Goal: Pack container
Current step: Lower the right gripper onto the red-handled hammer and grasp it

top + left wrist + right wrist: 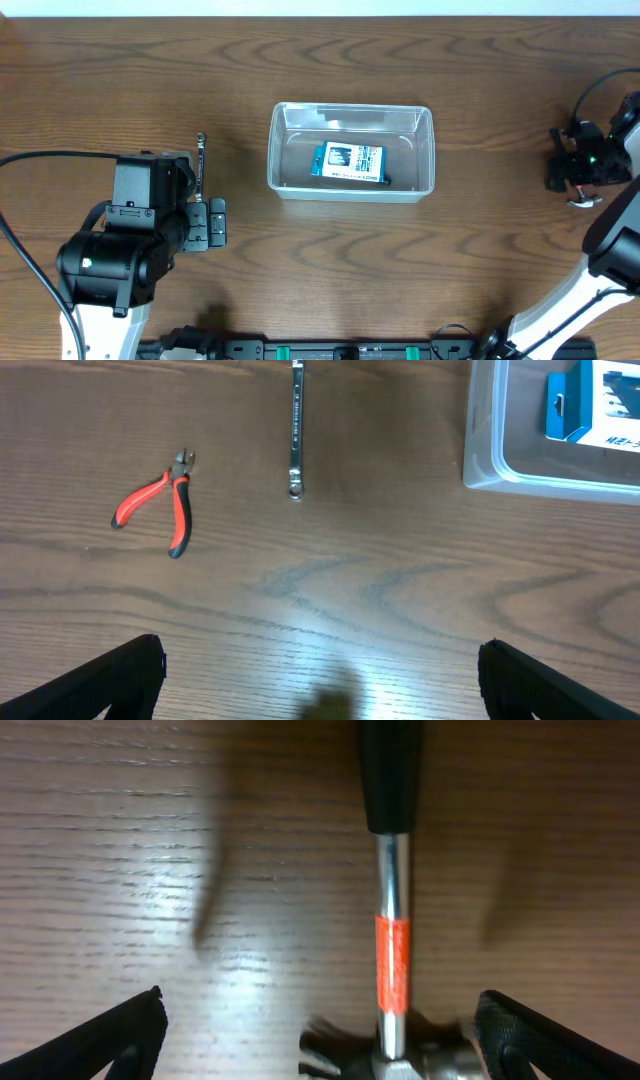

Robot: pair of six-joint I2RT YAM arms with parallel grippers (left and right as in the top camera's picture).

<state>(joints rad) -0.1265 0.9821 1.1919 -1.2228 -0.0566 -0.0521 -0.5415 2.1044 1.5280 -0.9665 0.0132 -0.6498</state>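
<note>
My right gripper moves down onto the orange label beside the bare chrome next and closes, since my open fingers are still above the hammer's slim handle.
The clear rectangular container [350, 190] stands mid-table with a small blue-and-white box [348, 161] inside; its corner [485, 465] and the box [590, 405] show in the left wrist view. My left gripper [205, 222] is open and empty above bare wood [320, 685], left of the container. Red-handled pliers [158, 500] and a steel wrench [296, 430] lie ahead of it; the wrench also shows overhead [201, 160]. My right gripper [575, 172] is open at the far right [325, 1040], over a hammer [392, 920] with a black grip, chrome shaft and orange label, whose head lies between the fingers.
Dark wooden table throughout. The left arm's wrist and gripper and a black cable [40, 158] occupy the left front. The right arm [610, 250] runs along the right edge. A black rail [340, 350] lines the front edge.
</note>
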